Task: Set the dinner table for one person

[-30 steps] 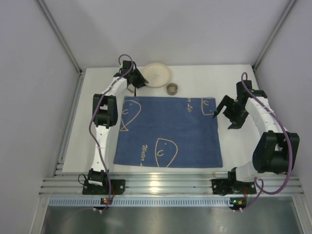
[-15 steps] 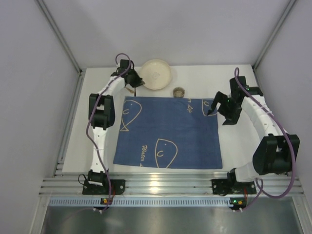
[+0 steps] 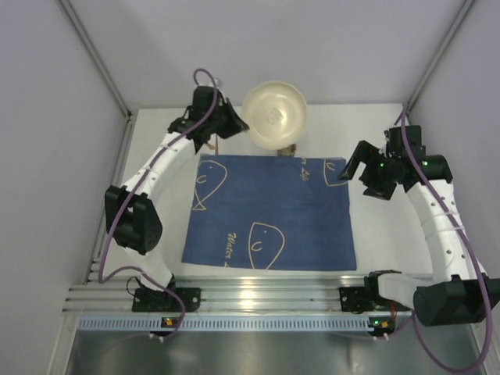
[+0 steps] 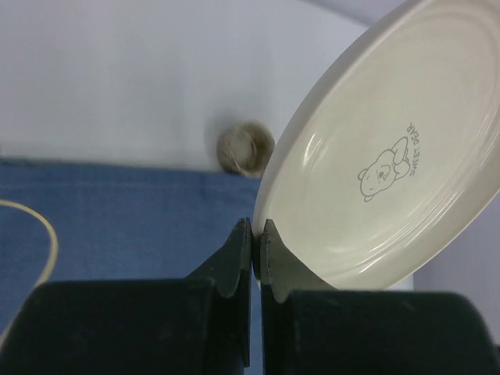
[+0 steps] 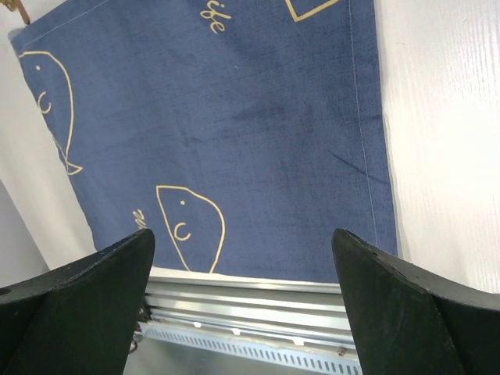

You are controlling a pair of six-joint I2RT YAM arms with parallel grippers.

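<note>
The plate (image 3: pixel 274 114) hangs past the placemat's far edge, so my left gripper will next move back and down and set it onto the middle of the placemat (image 3: pixel 269 211), which is bare.
My left gripper (image 3: pixel 234 125) is shut on the rim of a cream plate (image 3: pixel 274 114) and holds it lifted and tilted above the far middle of the white dinner table (image 3: pixel 375 125). In the left wrist view the fingertips (image 4: pixel 241 242) pinch the plate (image 4: pixel 391 156), which bears a small bear print. A small round brownish cup (image 4: pixel 244 148) stands on the table behind the blue placemat (image 3: pixel 269 211), partly hidden under the plate in the top view (image 3: pixel 290 148). My right gripper (image 3: pixel 351 173) is open and empty above the placemat's right edge (image 5: pixel 234 117).
The blue placemat with pale line drawings lies flat in the table's middle. Aluminium rails (image 3: pixel 258 297) run along the near edge, also seen in the right wrist view (image 5: pixel 250 301). Pale grey walls (image 3: pixel 62 156) close in the left, right and back.
My left gripper has lifted the plate off the table and carried it up and to the right. The right arm has risen and drawn back a little to the right, still open.
</note>
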